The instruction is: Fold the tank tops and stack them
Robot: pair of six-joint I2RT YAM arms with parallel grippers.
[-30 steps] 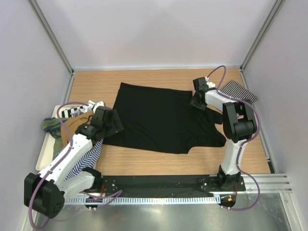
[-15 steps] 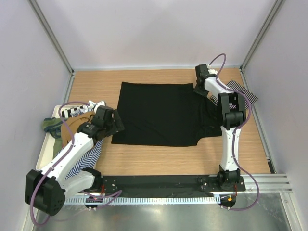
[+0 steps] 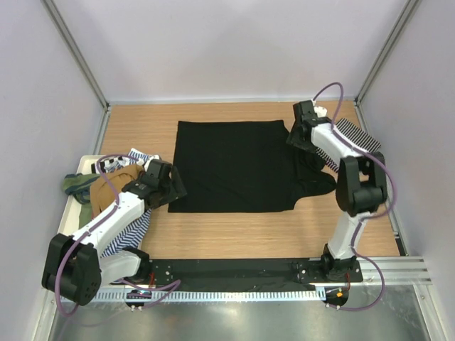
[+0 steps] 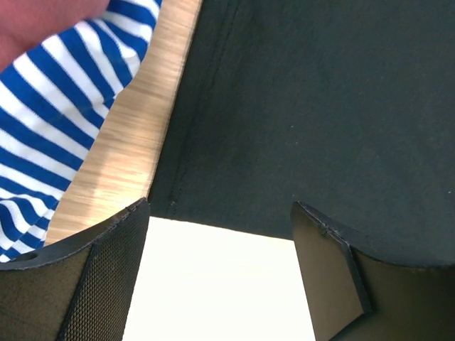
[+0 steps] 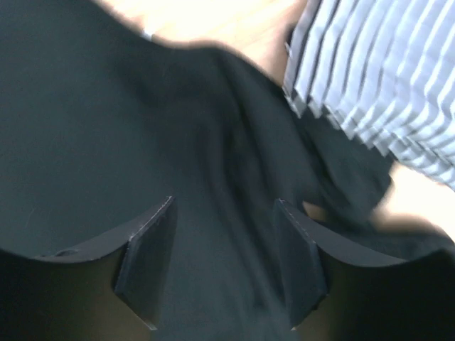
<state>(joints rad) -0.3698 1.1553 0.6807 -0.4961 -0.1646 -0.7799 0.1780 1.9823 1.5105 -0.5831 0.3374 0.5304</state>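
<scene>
The left gripper is at the other end of the black top's edge, so next the right gripper needs to move back and down onto the top's near corner by the straps.
The plain black tank top (image 3: 234, 167) lies spread flat in the middle of the table, its straps bunched at the right (image 3: 313, 181). My left gripper (image 3: 170, 193) is open and empty at the top's near left corner; the left wrist view shows its fingers (image 4: 114, 263) apart at the black hem (image 4: 298, 106). My right gripper (image 3: 296, 136) is open and empty over the far right corner, above black cloth (image 5: 106, 106). The finely black-and-white striped top (image 3: 353, 135) lies folded at the right and also shows in the right wrist view (image 5: 384, 78).
A white tray (image 3: 65, 220) at the left edge holds the tan top (image 3: 106, 190), the green top (image 3: 73, 183) and the blue-and-white striped top (image 3: 131, 231), which also shows in the left wrist view (image 4: 50, 121). Side walls stand close on both sides.
The black top went from skewed to a squarer, flatter shape. My right gripper rose near the far right corner, shifting only slightly sideways. My left gripper shifted a little nearer.
</scene>
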